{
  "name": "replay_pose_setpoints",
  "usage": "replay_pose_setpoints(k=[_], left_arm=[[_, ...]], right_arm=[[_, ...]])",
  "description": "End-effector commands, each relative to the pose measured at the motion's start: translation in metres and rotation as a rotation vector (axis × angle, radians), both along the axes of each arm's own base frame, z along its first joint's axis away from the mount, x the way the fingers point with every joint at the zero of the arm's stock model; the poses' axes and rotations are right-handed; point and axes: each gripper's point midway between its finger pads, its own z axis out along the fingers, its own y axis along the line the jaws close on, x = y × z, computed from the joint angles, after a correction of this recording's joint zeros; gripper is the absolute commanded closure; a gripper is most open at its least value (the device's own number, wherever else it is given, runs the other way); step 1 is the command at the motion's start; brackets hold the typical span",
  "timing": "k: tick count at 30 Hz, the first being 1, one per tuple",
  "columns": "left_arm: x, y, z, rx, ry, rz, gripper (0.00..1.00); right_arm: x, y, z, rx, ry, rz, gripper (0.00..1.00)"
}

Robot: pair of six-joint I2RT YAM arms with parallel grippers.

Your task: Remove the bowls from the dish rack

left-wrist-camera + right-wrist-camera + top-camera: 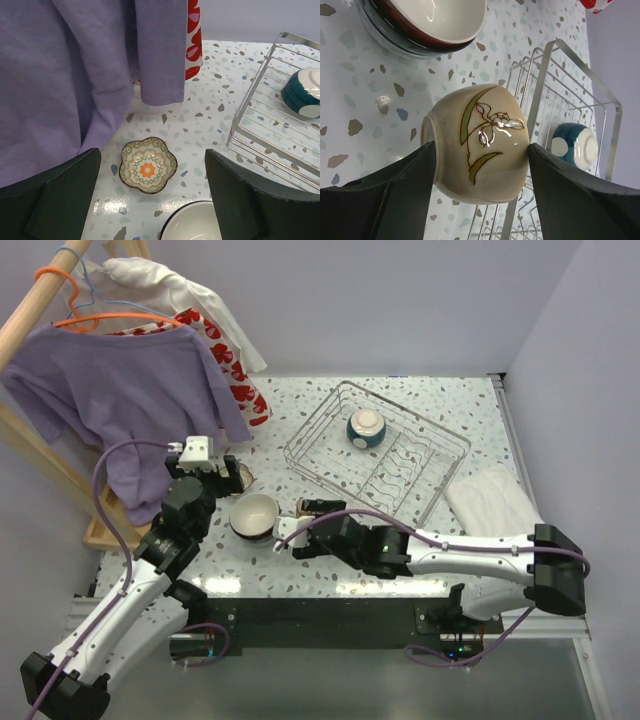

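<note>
My right gripper moves back and down next, tilting to release the sideways tan bowl upright, as the bare tabletop (pixel 312 571) (pixel 390 137) beside the stack lies below this gripper.
My right gripper (pixel 481 150) is shut on a tan bowl (pixel 480 142) with a painted flower, held on its side above the table beside the dish rack (pixel 540 95). From above, this gripper (pixel 300 510) is just right of a stack of bowls (pixel 254 516). The stack's top bowl (pixel 427 22) is dark red outside and pale inside. One teal-and-white bowl (pixel 366 428) lies upside down in the rack (pixel 313 422). My left gripper (pixel 152 200) is open and empty, above the table over the small flower-shaped dish.
A small flower-shaped patterned dish (pixel 148 165) sits on the table left of the stack. A purple shirt (pixel 120 390) hangs from a wooden clothes stand at the left, close to my left arm. A folded white towel (pixel 490 498) lies right of the rack.
</note>
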Motion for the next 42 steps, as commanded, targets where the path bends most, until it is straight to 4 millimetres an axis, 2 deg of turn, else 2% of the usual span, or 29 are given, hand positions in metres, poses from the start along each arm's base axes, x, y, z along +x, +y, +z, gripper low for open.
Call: replay_pose_setpoints(k=[1, 12, 19, 23, 29, 32, 37, 42], left_arm=[[0.000, 0.007, 0.006, -0.014, -0.035, 0.033, 0.10], [-0.002, 0.008, 0.007, -0.017, -0.041, 0.036, 0.11], [-0.003, 0.010, 0.006, -0.020, -0.044, 0.047, 0.11], [-0.003, 0.010, 0.005, -0.021, -0.043, 0.046, 0.11], [-0.002, 0.009, 0.004, -0.017, -0.040, 0.042, 0.11], [-0.002, 0.009, 0.004, -0.017, -0.040, 0.039, 0.11], [-0.002, 0.008, 0.004, -0.016, -0.039, 0.036, 0.11], [-0.002, 0.008, 0.004, -0.014, -0.038, 0.034, 0.11]], right_arm=[[0.014, 0.010, 0.032, 0.091, -0.215, -0.088, 1.00], [-0.001, 0.020, 0.000, 0.008, -0.364, -0.058, 1.00], [-0.009, 0.026, -0.029, -0.056, -0.471, -0.041, 1.00], [-0.017, 0.028, -0.033, -0.082, -0.571, -0.035, 1.00], [-0.037, 0.032, -0.058, -0.134, -0.584, 0.009, 1.00], [-0.041, 0.029, -0.068, -0.156, -0.559, 0.006, 1.00], [-0.049, 0.026, -0.078, -0.166, -0.492, 0.008, 0.79], [-0.059, 0.026, -0.086, -0.176, -0.442, 0.024, 0.65]])
